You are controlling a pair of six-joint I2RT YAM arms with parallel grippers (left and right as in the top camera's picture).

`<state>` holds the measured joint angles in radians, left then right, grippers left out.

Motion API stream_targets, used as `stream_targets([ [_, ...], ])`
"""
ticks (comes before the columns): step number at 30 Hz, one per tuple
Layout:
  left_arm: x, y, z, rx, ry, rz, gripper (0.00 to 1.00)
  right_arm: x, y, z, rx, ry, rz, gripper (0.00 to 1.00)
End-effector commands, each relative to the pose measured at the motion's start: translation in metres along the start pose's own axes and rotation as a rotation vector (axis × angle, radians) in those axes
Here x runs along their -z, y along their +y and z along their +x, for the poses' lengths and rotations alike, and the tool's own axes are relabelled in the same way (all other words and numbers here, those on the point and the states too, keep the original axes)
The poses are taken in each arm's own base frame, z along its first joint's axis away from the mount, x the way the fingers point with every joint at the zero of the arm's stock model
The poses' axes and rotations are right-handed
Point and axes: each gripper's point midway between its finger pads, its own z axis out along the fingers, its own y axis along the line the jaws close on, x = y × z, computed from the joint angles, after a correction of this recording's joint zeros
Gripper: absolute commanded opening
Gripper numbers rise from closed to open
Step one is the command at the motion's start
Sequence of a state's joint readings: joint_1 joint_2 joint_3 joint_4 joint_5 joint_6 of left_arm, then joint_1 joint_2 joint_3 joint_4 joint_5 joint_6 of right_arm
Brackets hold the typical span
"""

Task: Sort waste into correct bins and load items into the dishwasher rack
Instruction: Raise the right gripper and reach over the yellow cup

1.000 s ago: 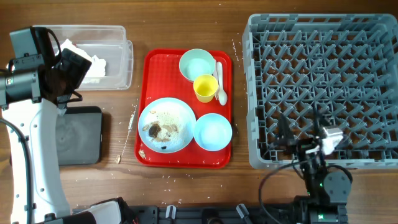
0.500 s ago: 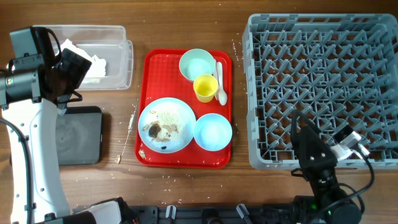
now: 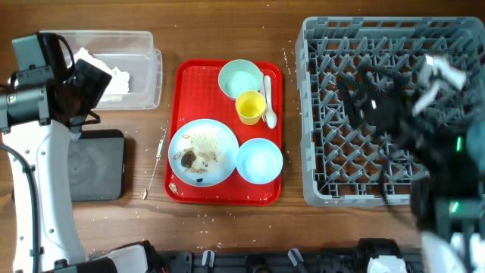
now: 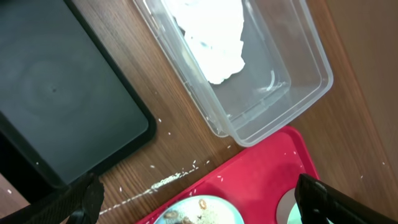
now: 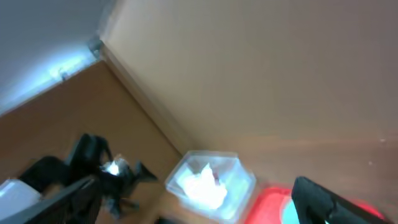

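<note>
My right gripper should first swing over and lower onto the cup's rim facing the plate, to get the yellow cup from the red tray.
The clear box [image 3: 144,76] at the far left holds white napkins [image 3: 114,76]; the black tray [image 3: 95,163] lies in front of it. The red tray [image 3: 186,76] carries the plate [image 3: 203,140] with food scraps [image 3: 193,159], two bowls [image 3: 239,78] [image 3: 259,161], the yellow cup [image 3: 251,106] and the spoon [image 3: 269,102]. The grey rack [image 3: 394,45] holds no dishes. My left gripper [image 3: 87,91] is open and empty between box and black tray. My right gripper [image 3: 364,102] is a blur above the rack, open and empty. The red wrapper is out of view.
In the left wrist view rice crumbs [image 4: 168,182] lie on the wood between the black tray [image 4: 62,93] and the red tray [image 4: 261,174], in front of the clear box [image 4: 292,81]. The right wrist view is blurred and shows the box [image 5: 205,180] from afar.
My right arm has lifted from the table's front edge and swung up over the rack, still moving fast. The left arm and all the objects have not moved.
</note>
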<state>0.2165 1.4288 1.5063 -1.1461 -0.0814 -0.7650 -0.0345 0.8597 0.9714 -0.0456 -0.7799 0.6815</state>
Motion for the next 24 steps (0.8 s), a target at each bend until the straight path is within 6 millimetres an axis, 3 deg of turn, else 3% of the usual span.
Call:
stream_targets([
  [1,-0.003,0.003,-0.002,0.002,-0.005,-0.016,1.0,-0.032,0.001,-0.017,0.187,0.118,-0.058,1.0],
  [3,-0.003,0.003,-0.002,0.002,-0.005,-0.017,1.0,-0.059,-0.006,-0.02,0.196,0.178,-0.064,1.0],
  [7,-0.003,0.003,-0.002,0.002,-0.005,-0.016,1.0,-0.097,0.0,-0.014,0.242,0.239,-0.059,1.0],
  [13,-0.003,0.003,-0.002,0.002,-0.005,-0.017,1.0,-0.145,0.001,0.011,0.462,0.391,0.231,1.0],
  [16,-0.003,0.003,-0.002,0.002,-0.006,-0.016,1.0,-0.157,0.0,0.028,0.518,0.496,0.317,1.0],
  [20,-0.003,0.003,-0.002,0.002,-0.006,-0.016,1.0,-0.168,-0.013,0.069,0.564,0.705,0.372,1.0],
  [24,-0.003,0.003,-0.002,0.002,-0.005,-0.016,1.0,-0.181,-0.033,0.101,0.484,0.795,0.389,1.0],
])
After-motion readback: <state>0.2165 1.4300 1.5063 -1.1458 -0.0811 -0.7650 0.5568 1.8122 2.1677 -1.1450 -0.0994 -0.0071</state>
